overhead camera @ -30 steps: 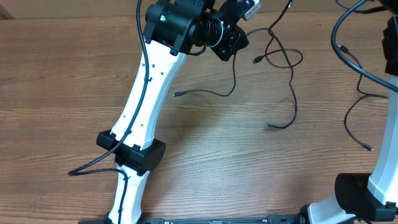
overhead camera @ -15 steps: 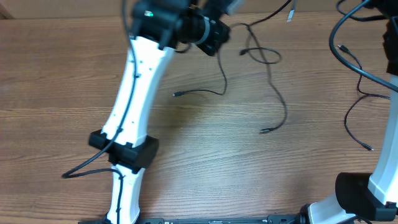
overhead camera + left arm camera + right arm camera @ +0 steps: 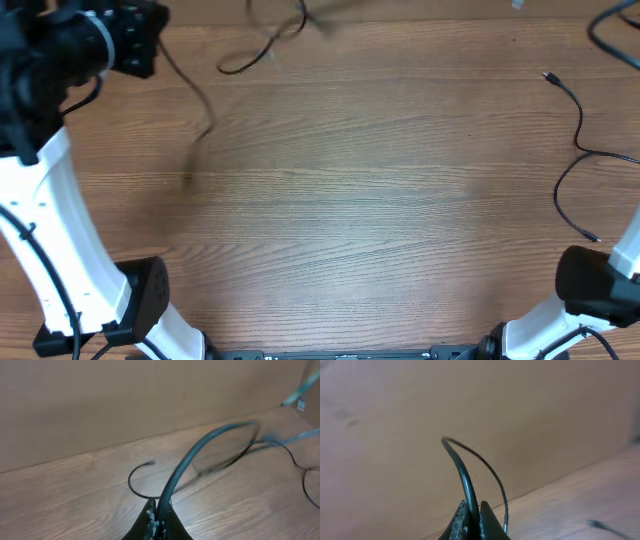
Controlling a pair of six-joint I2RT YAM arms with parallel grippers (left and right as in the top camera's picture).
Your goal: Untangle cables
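Observation:
The tabletop [image 3: 612, 190] beside the third cable lies below the right gripper, so the robot should next draw that gripper farther to the right in the overhead view and release its cable.
My left gripper [image 3: 155, 45] is at the far left back of the table, shut on a thin black cable [image 3: 200, 447]. In the left wrist view the jaws [image 3: 157, 517] pinch that cable, which arcs up to the right; a plug end [image 3: 150, 463] lies on the wood. In the overhead view the cable [image 3: 200, 110] trails down from the gripper, and a blurred loop [image 3: 262, 50] lies at the back. My right gripper [image 3: 472, 512] is shut on another thin black cable [image 3: 462, 472]; it is outside the overhead view. A third cable [image 3: 578, 150] lies at the right.
The left arm's white link [image 3: 60, 240] and black elbow [image 3: 145, 295] fill the left front. The right arm's base [image 3: 600, 295] stands at the front right. A plain wall [image 3: 150, 400] rises behind the wooden table [image 3: 380, 220].
The left arm has swung far to the left, dragging its cable with it. The cables that lay in the middle of the table have moved left and back. The right-hand cable has stayed.

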